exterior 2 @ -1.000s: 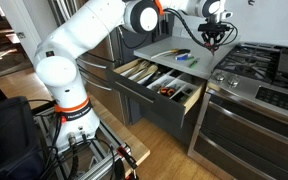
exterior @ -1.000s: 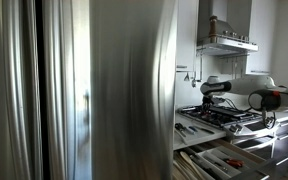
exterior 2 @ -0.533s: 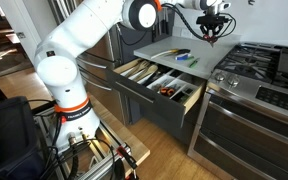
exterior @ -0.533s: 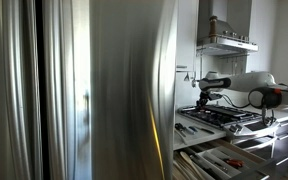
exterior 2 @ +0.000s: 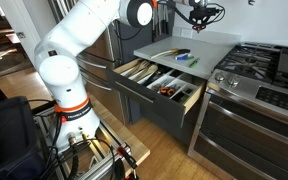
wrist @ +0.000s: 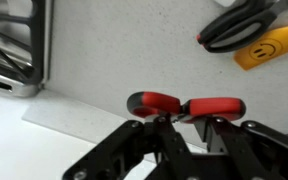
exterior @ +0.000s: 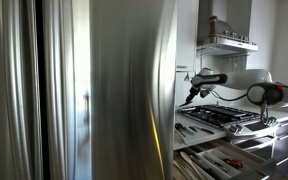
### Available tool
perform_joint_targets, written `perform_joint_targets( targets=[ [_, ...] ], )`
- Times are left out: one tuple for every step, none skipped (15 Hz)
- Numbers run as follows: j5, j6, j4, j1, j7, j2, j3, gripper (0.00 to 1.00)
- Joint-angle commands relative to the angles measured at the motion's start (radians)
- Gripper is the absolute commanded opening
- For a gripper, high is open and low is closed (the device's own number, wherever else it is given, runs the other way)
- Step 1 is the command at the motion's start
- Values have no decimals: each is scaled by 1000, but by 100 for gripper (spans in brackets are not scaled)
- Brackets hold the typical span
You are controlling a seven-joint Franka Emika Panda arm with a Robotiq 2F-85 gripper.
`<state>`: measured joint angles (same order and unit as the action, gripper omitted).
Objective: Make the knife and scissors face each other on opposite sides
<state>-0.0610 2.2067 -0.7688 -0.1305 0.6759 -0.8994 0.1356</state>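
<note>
My gripper goes toward the right in the wrist view and down next to release the scissors (wrist: 246,22), since bare counter (wrist: 284,76) beside the yellow piece lies below there.
In the wrist view my gripper (wrist: 179,122) is shut on a red-handled tool (wrist: 184,104) that looks like a pair of scissors; its blades are hidden. Black-handled scissors (wrist: 246,22) and a yellow piece with a smiley face (wrist: 274,45) lie on the grey counter (wrist: 114,60) below. In both exterior views the gripper (exterior 2: 200,14) (exterior: 191,95) hangs high above the counter's back part. Small utensils (exterior 2: 181,57) lie on the counter's front left. A knife lies on the counter in both exterior views.
A gas stove (exterior 2: 274,65) with black grates (wrist: 14,40) stands beside the counter. An open drawer (exterior 2: 159,88) with cutlery juts out below the counter. A steel fridge (exterior: 104,90) fills most of an exterior view. A range hood (exterior: 226,42) hangs over the stove.
The gripper has risen from just above the counter near the stove and moved away from the stove, still holding the red-handled tool.
</note>
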Motion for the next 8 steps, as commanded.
perform_joint_targets(
  targets=[
    [-22,105,-165,15,140,61,76,7],
    [-23,125,-216,14,187,77,101,7],
    [-20,142,-269,12,229,94,122,7],
    [-24,154,-316,5,261,108,143,7],
    [-25,162,-350,-1,264,115,153,7],
    [-56,133,-364,-6,263,124,145,7],
    [-27,124,-237,42,216,52,113,30],
    [-36,124,-264,39,223,61,114,30]
  ],
)
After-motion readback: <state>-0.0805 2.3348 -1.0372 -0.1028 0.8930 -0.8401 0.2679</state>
